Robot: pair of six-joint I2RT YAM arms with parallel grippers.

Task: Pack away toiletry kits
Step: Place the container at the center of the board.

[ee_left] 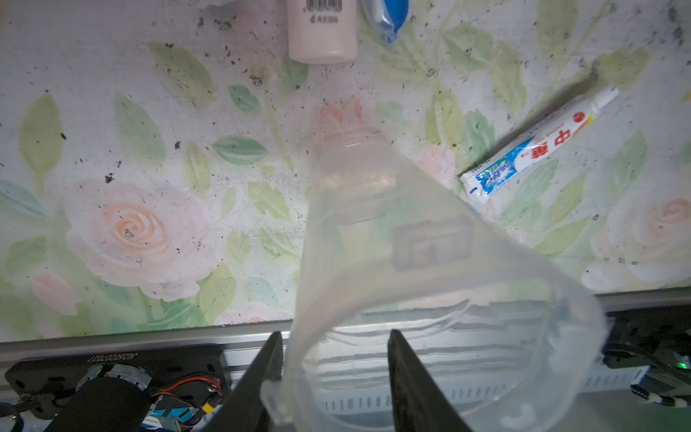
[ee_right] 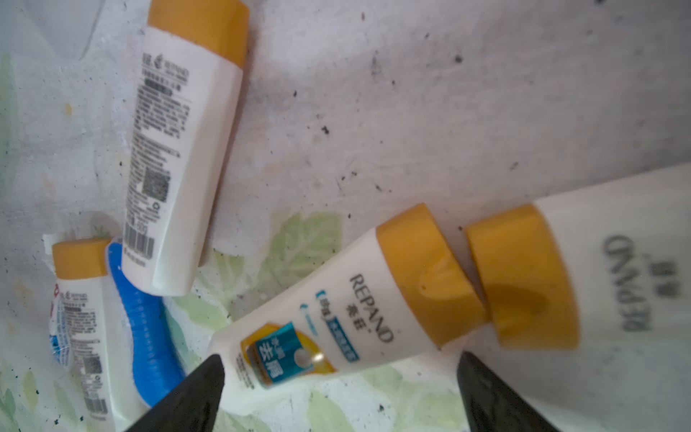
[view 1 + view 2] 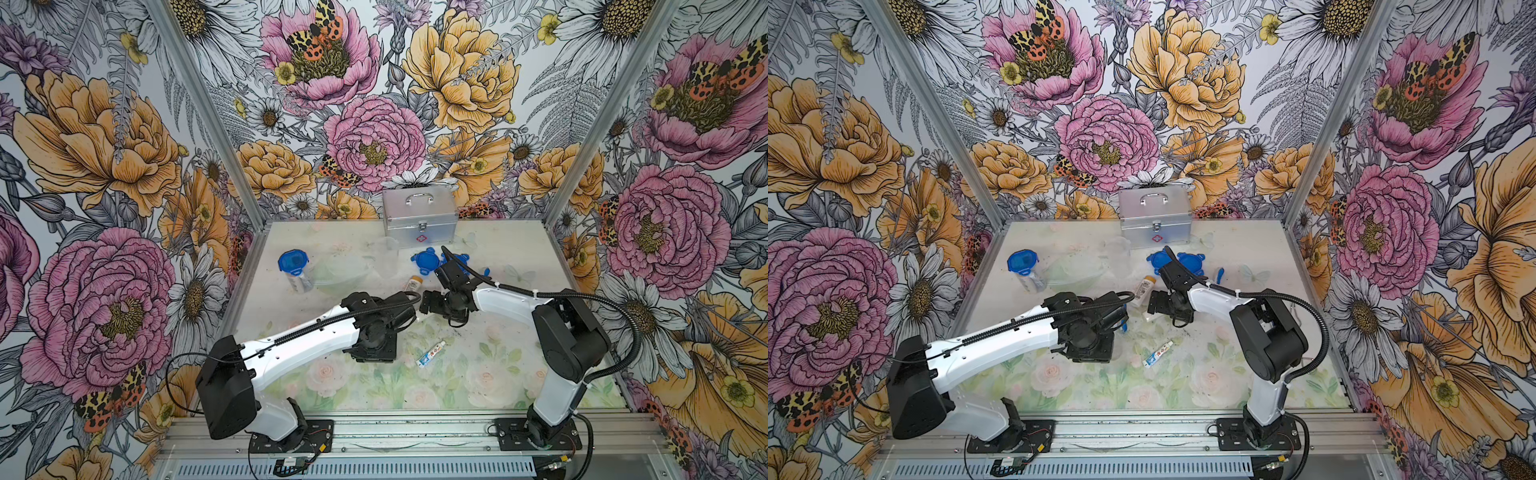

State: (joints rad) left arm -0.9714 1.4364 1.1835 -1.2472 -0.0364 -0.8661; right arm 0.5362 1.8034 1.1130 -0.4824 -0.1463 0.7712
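My right gripper is above the white bottle with its fingers open, and will next move down until they are on either side of the printed body of the white bottle (image 2: 306, 349), then close, since the bottle lies just below them.
In the left wrist view a clear plastic cup (image 1: 430, 262) lies tilted with its rim at my left gripper (image 1: 334, 333). One finger is outside the rim and the other inside. The jaws stand apart, with a gap to the inner finger. A white-blue tube (image 1: 534, 146) lies on the mat beside the cup, seen in both top views (image 3: 431, 353) (image 3: 1158, 353). My right gripper (image 2: 340, 357) is open just above a lying white bottle with a yellow cap (image 2: 336, 310). More such bottles (image 2: 187, 149) (image 2: 617, 269) and a blue toothbrush (image 2: 146, 329) lie around it.
A lidded cup with a blue lid (image 3: 294, 266) holds items at the back left. Loose blue lids (image 3: 428, 259) and an empty clear cup (image 3: 386, 249) lie before the silver case (image 3: 419, 212) at the back wall. Both wrists nearly meet mid-table.
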